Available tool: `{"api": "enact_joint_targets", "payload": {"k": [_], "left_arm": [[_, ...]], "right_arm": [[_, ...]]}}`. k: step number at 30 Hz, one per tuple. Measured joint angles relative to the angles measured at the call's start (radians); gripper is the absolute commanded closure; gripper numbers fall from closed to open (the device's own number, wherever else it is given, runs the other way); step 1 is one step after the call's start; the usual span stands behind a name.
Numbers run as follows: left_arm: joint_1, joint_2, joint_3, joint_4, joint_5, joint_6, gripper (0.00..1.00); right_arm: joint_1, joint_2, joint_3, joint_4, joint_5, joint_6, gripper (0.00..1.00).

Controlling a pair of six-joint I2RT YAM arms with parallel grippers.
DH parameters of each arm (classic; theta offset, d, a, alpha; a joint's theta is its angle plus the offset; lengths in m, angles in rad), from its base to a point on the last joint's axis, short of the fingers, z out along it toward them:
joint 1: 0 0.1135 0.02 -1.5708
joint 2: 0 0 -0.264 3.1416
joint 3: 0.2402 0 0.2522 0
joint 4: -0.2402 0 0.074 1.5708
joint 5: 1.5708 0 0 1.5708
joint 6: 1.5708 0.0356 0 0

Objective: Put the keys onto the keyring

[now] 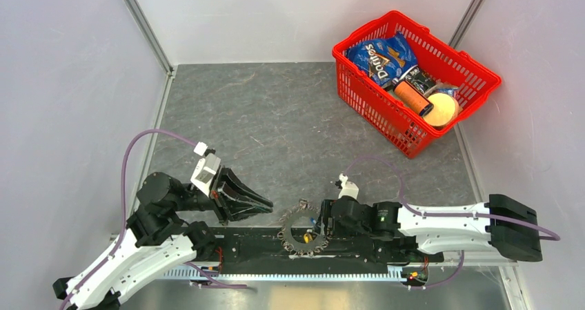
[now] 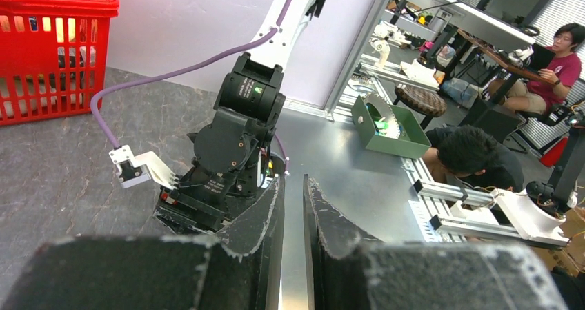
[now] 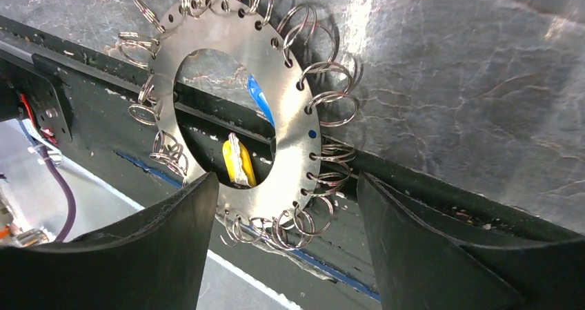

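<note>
My right gripper has the keyring's rim (image 1: 320, 238) (image 3: 288, 177) between its open fingers, so next it will shift to the left in the top view and then close.
The keyring (image 3: 290, 110) is a flat metal disc with a large hole and many wire split rings round its rim. It lies half on the black base strip at the table's near edge (image 1: 303, 230). Through its hole show two keys, a yellow one (image 3: 238, 161) and a blue one (image 3: 261, 99). My right gripper (image 3: 288, 186) is open, its fingers (image 3: 172, 241) straddling the ring's near rim without touching it (image 1: 319, 226). My left gripper (image 1: 268, 206) hovers left of the ring. Its jaws stand a narrow slit apart with nothing between them (image 2: 294, 180).
A red basket (image 1: 376, 110) with snack bags and cans stands at the back right, and its rim (image 2: 55, 6) also shows in the left wrist view. The black base strip (image 1: 248, 244) runs between the arm bases. White walls enclose the table.
</note>
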State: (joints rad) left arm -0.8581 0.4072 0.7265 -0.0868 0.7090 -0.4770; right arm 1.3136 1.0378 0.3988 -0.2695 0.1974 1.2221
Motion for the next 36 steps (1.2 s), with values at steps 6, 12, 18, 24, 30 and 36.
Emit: {"api": "enact_joint_targets", "payload": {"k": [6, 12, 18, 24, 30, 36], "left_arm": [[0.0, -0.015, 0.0, -0.023, 0.001, 0.006, 0.78], [0.0, -0.028, 0.004, -0.061, 0.001, 0.023, 0.78], [0.0, -0.057, 0.022, -0.114, -0.001, 0.049, 0.78], [0.0, -0.076, 0.027, -0.142, -0.001, 0.061, 0.78], [0.0, -0.076, 0.027, -0.148, -0.001, 0.066, 0.78], [0.0, -0.076, 0.027, -0.146, -0.001, 0.066, 0.78]], "right_arm": [[0.0, 0.021, -0.014, 0.04, -0.033, 0.043, 0.2], [-0.003, 0.16, -0.016, 0.155, -0.035, 0.061, 0.48], [-0.003, 0.219, -0.026, 0.284, -0.041, 0.092, 0.91], [-0.002, 0.095, -0.014, 0.28, -0.034, 0.099, 1.0], [-0.002, -0.051, 0.058, 0.057, 0.046, 0.021, 1.0], [-0.002, -0.148, 0.179, -0.116, 0.121, -0.096, 1.0]]}}
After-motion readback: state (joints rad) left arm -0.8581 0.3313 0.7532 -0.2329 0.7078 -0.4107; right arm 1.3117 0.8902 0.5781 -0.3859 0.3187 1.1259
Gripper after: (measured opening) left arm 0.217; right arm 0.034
